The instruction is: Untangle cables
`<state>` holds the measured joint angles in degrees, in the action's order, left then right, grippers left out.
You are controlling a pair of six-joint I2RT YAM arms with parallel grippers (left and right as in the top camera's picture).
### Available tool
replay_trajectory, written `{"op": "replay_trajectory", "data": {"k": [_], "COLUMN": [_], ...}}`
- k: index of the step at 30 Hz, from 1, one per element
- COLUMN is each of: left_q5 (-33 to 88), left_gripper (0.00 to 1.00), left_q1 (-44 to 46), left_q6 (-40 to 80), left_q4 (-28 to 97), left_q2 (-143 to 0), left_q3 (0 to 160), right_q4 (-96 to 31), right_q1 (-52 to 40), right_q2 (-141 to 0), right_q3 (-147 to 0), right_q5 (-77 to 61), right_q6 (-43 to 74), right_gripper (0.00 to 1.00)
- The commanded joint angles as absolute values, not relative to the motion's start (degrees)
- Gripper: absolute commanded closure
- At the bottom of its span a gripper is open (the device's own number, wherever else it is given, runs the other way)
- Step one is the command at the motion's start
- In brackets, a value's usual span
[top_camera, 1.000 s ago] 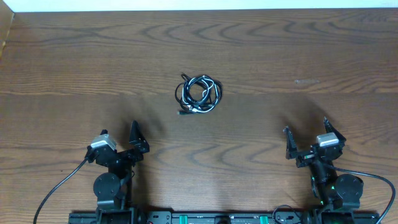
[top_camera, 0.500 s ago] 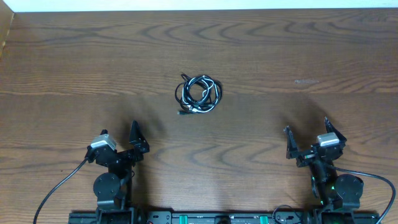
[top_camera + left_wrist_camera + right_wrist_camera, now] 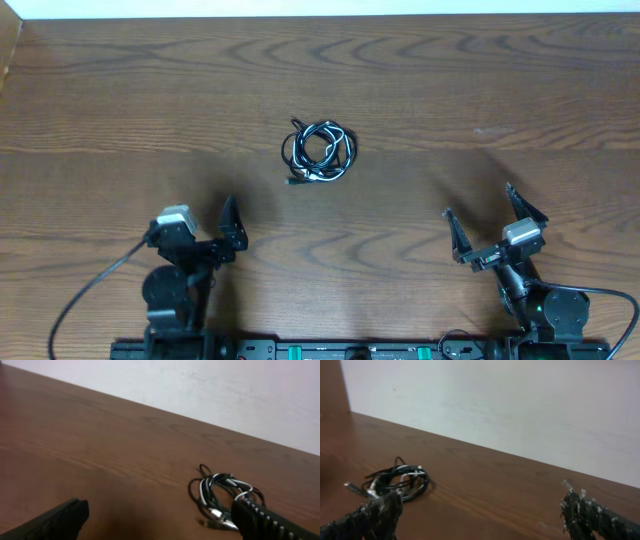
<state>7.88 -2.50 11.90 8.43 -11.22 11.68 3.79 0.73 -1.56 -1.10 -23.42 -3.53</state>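
The left gripper rises outward toward the coiled bundle next, then lowers its fingers onto a piece of black cable, as it lies looped with white cable.
The cables lie in a small coiled bundle on the wooden table, a thin black one and a thin white one looped together, with a small plug end at the lower left. The bundle also shows in the left wrist view and the right wrist view. My left gripper is open and empty, near the front left, well short of the bundle. My right gripper is open wide and empty at the front right, also apart from it.
The wooden table runs to a white wall at the far edge. A raised wooden edge stands at the far left corner. Thick black arm wires trail off at the front left and front right.
Both arms have shifted a little toward the table's middle. The right gripper's fingers have not spread wider. The cables have not moved.
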Motion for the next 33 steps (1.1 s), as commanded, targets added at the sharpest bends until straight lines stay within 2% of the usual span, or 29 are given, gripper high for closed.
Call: {"op": "replay_trajectory", "data": {"k": [1,12,22,28,33], "left_q5": [10.81,13.98,16.27,16.34,22.87], "left_gripper": [0.04,0.04,0.04,0.04,0.04], "left_q1": [-2.28,-2.26,-1.45,0.78,1.21], "left_q6": [10.07,5.78,0.40,-0.40,-0.40], "left_q4": [11.07,35.44,58.17,64.42,62.13], "left_q2": [-18.41,-39.70,-60.73,-70.65,-74.98], "left_q3": [20.75,48.53,78.26,88.38,88.64], "right_q4": [3.53,-6.90,-35.83,-51.75,-54.19], "right_q1": [1.08,1.10,1.10,1.08,1.08], "right_q2": [-4.36,-24.58,-50.41,-62.87,-66.70], "right_q3": [-5.72,-26.59,-57.04,-72.53,-74.94], "right_q5": [-25.93,-30.72,-33.82,-33.82,-34.61], "right_q6": [-2.85,-4.54,-11.40,-12.93,-10.81], "right_gripper": [0.01,0.01,0.01,0.01,0.01]}}
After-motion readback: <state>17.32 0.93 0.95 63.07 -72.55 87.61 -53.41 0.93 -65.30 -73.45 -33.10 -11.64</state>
